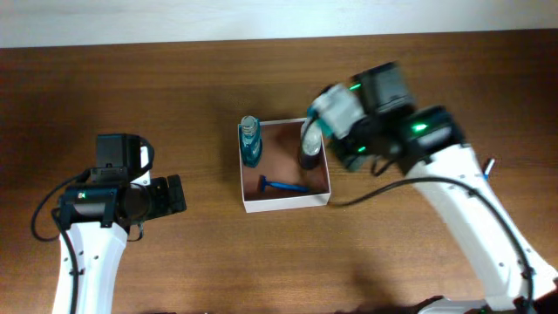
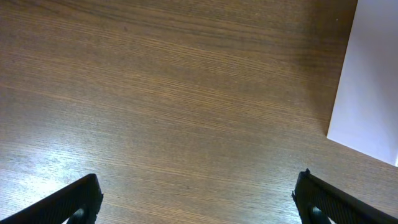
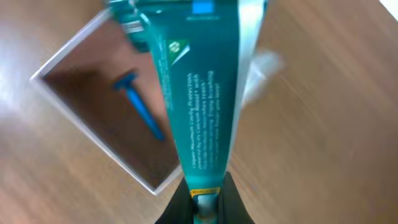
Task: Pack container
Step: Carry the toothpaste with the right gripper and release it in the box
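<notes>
My right gripper goes back and to the left in the overhead view next, then down to release the tube (image 3: pixel 202 93), as the bottom is open by the container's near side (image 3: pixel 109 118).
The container (image 1: pixel 285 202) is a square white-walled box with a reddish-brown inside at the table's middle. It holds a teal bottle (image 1: pixel 251 142) at its left wall and a blue razor (image 1: pixel 284 186) near the front. My right gripper (image 3: pixel 204 198) is shut on the end of a teal toothpaste tube (image 3: pixel 202 93), held above the container's right side (image 3: pixel 87 127), with the razor (image 3: pixel 140 106) below. In the overhead view this gripper (image 1: pixel 324 118) hangs over the box's back right corner. My left gripper (image 1: pixel 174 194) is open and empty, left of the box.
A pale-topped dark shape (image 1: pixel 309 148) sits at the container's right wall under the right gripper; I cannot tell what it is. The left wrist view shows bare wood between the open fingers (image 2: pixel 199 202) and the box's white wall (image 2: pixel 373 81) at the right.
</notes>
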Robot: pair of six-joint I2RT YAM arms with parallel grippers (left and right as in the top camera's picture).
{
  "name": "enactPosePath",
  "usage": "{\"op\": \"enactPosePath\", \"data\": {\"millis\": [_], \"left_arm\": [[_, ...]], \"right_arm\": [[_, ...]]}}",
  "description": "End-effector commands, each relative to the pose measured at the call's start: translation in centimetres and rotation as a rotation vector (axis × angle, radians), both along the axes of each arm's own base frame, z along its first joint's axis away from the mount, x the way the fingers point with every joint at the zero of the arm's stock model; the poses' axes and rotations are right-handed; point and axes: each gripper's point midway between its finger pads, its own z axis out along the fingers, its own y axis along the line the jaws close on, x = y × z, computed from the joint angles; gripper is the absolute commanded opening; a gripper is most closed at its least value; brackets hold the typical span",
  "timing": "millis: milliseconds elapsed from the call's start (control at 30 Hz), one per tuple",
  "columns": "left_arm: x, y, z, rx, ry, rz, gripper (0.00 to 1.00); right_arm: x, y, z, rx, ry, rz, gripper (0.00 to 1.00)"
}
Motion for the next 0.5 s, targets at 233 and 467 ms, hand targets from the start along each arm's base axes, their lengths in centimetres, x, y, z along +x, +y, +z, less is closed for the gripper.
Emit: {"op": "enactPosePath", "data": {"millis": [233, 467], "left_arm": [[-0.1, 0.3, -0.2, 0.007, 0.007, 0.016, 0.99], [-0.1, 0.3, -0.2, 0.007, 0.007, 0.016, 0.99]], "right_arm": [[-2.1, 7.1, -9.5, -0.190, 0.123, 0.383, 0.04], [-2.2, 7.3, -13.4, -0.217, 0.223, 0.391, 0.04]]}}
